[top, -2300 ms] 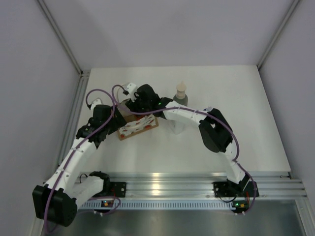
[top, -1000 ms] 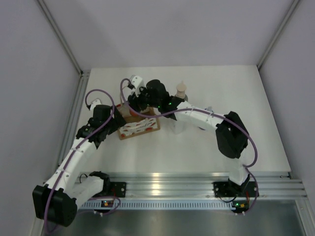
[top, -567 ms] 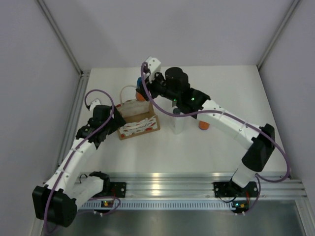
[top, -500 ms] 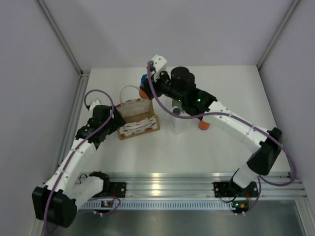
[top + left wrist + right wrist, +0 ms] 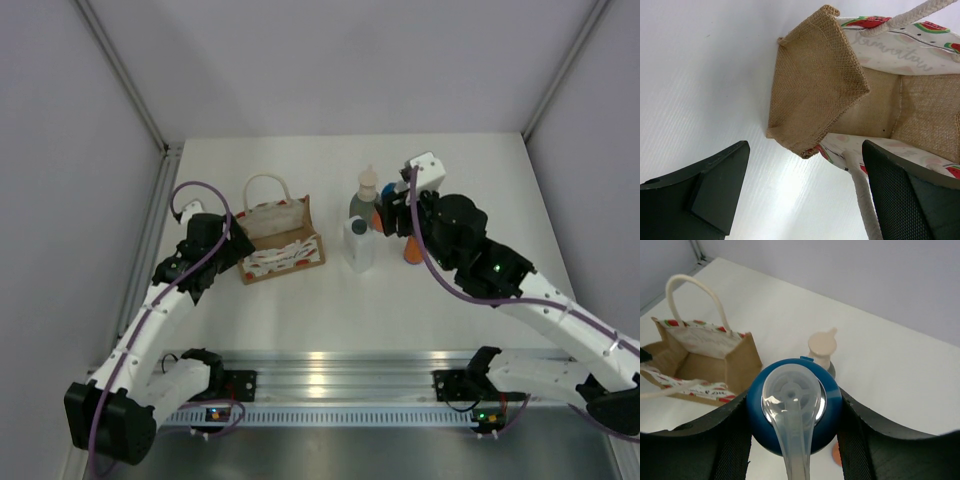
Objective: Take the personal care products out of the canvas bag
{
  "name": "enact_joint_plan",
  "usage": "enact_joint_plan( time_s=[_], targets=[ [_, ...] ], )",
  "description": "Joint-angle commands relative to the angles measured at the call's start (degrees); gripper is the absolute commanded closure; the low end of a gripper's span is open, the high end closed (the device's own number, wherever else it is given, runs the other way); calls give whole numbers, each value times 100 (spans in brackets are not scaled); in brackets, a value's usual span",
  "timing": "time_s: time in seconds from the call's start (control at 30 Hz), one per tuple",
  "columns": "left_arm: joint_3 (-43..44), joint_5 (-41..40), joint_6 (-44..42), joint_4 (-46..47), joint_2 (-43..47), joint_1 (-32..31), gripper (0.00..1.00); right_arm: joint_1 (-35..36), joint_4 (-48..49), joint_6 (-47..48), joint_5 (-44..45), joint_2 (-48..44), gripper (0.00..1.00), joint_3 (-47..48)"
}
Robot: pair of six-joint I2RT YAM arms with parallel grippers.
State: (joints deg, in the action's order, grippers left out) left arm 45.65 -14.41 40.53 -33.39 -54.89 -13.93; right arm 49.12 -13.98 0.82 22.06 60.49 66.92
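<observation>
I should next move my right gripper back and down to the bare tabletop nearer the bar (image 5: 393,296) and release the orange bottle, as standing bottles crowd the space below.
The canvas bag (image 5: 281,238) stands open at left centre, white handles up; it also shows in the left wrist view (image 5: 815,90) and the right wrist view (image 5: 707,357), with no bottle visible inside. My left gripper (image 5: 231,243) is open at the bag's left end, its fingers (image 5: 717,192) either side of a corner. My right gripper (image 5: 391,212) is shut on an orange bottle by its blue top (image 5: 794,412), held above the table right of the bag. The grey-green bottle (image 5: 366,196), the white bottle (image 5: 358,246) and the other orange bottle (image 5: 412,250) stand on the table.
The three standing bottles cluster just below and beside the held one. A white rope handle (image 5: 860,200) lies close to my left gripper's right finger. Grey walls enclose the table (image 5: 480,180) at back and sides; an aluminium rail (image 5: 340,370) runs along the near edge.
My right gripper has lifted the orange bottle out of the bag and carried it right, over to the standing bottles. My left arm and the bag have stayed put.
</observation>
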Motion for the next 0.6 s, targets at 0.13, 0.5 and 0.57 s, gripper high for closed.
enact_joint_plan(
  time_s=[0.13, 0.5, 0.57],
  targets=[
    [234, -44, -160, 245, 101, 13, 2, -61, 308, -749, 825, -1074, 100, -1398],
    [321, 61, -169, 131, 409, 13, 2, -61, 1854, -1145, 914, -1303, 100, -3333],
    [357, 62, -186, 113, 418, 13, 2, -61, 2328, -1259, 905, -1294, 100, -3720]
  ],
)
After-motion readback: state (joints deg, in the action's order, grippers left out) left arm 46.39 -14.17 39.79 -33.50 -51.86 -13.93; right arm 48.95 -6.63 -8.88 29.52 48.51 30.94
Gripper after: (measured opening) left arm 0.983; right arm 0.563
